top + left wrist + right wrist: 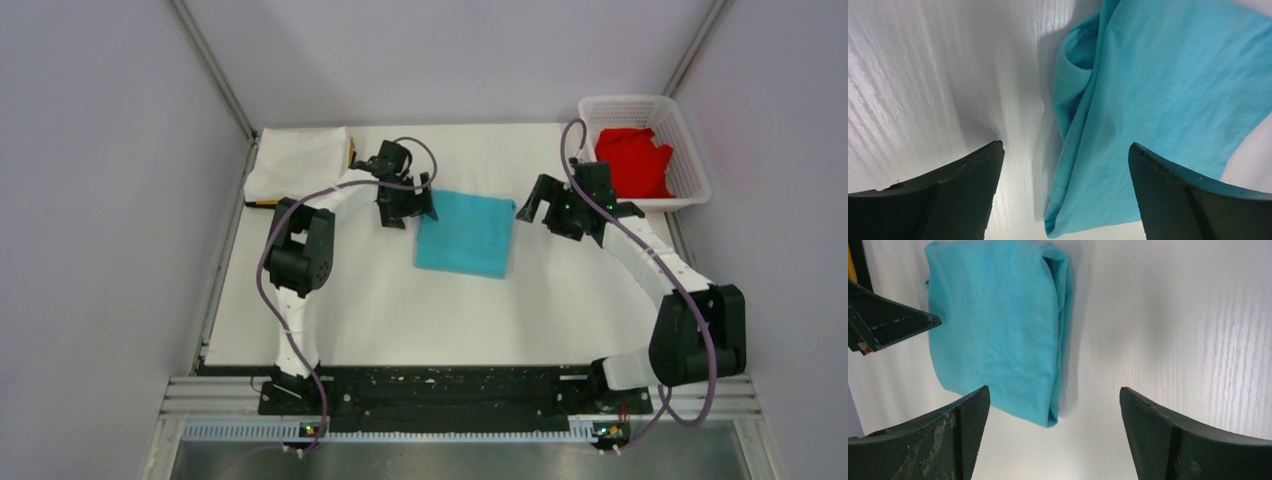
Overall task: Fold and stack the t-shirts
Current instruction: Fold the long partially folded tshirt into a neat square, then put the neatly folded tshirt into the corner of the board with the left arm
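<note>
My left gripper will move down gently toward the t-shirt and close on that edge, because the turquoise-blue t-shirt's folded side edge [420, 224] [1068, 160] runs between the open fingers.
A turquoise-blue t-shirt [465, 233] lies folded into a rectangle in the middle of the table. It also shows in the left wrist view [1158, 85] and the right wrist view [993, 335]. My left gripper [418, 207] is open and empty at the shirt's far left corner [1065, 145]. My right gripper [532, 205] is open and empty just off the shirt's far right corner [1054, 390]. A bright red t-shirt [633, 160] lies crumpled in the basket. A folded white t-shirt [298, 160] lies at the back left, with an orange-yellow edge [351, 153] showing under it.
The white lattice basket [690, 150] stands at the back right corner. Grey walls enclose the table on three sides. The left gripper's finger [893, 320] shows in the right wrist view beside the turquoise shirt.
</note>
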{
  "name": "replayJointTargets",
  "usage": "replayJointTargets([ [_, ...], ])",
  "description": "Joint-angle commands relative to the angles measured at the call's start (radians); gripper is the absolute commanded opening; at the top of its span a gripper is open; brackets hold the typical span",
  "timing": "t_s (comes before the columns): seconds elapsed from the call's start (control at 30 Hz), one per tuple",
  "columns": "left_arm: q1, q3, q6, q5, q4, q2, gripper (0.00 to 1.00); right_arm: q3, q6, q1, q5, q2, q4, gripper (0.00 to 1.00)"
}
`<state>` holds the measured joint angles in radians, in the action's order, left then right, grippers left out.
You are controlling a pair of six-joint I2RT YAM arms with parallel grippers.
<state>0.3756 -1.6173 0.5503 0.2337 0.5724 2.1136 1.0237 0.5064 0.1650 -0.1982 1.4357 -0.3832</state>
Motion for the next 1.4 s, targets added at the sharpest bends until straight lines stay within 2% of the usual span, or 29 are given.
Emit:
replayJointTargets([
  [0.0, 0.031, 0.038, -0.048, -0.042, 0.011, -0.022, 0.99, -0.083, -0.036, -0.005, 0.033, -0.145, -0.038, 0.99],
  [0.17, 0.065, 0.000, -0.044, -0.081, 0.050, 0.044, 0.91, -0.151, -0.057, -0.005, 0.096, -0.243, -0.078, 0.99],
  [0.27, 0.116, -0.026, -0.044, -0.160, 0.074, 0.068, 0.85, -0.180, -0.061, -0.004, 0.118, -0.297, -0.095, 0.99],
  [0.43, 0.186, -0.067, -0.032, -0.256, 0.101, 0.115, 0.70, -0.217, -0.063, -0.005, 0.151, -0.370, -0.114, 0.99],
  [0.5, 0.207, -0.091, -0.024, -0.336, 0.119, 0.140, 0.61, -0.234, -0.063, -0.005, 0.156, -0.390, -0.118, 0.99],
  [0.63, 0.233, -0.211, -0.022, -0.491, 0.232, 0.215, 0.25, -0.257, -0.071, -0.004, 0.164, -0.412, -0.127, 0.99],
  [0.7, 0.232, -0.291, -0.009, -0.562, 0.306, 0.245, 0.01, -0.259, -0.077, -0.004, 0.170, -0.419, -0.138, 0.99],
  [0.83, 0.231, -0.308, -0.037, -0.714, 0.322, 0.203, 0.00, -0.255, -0.096, -0.005, 0.180, -0.433, -0.146, 0.99],
  [1.0, 0.213, -0.255, -0.175, -0.912, 0.240, 0.089, 0.00, -0.233, -0.136, -0.004, 0.187, -0.442, -0.152, 0.99],
  [1.2, 0.142, -0.205, -0.399, -0.993, 0.114, -0.017, 0.00, -0.218, -0.155, -0.004, 0.222, -0.436, -0.152, 0.99],
  [1.37, 0.095, -0.147, -0.643, -1.062, -0.075, -0.086, 0.00, -0.222, -0.153, -0.005, 0.273, -0.438, -0.153, 0.99],
])
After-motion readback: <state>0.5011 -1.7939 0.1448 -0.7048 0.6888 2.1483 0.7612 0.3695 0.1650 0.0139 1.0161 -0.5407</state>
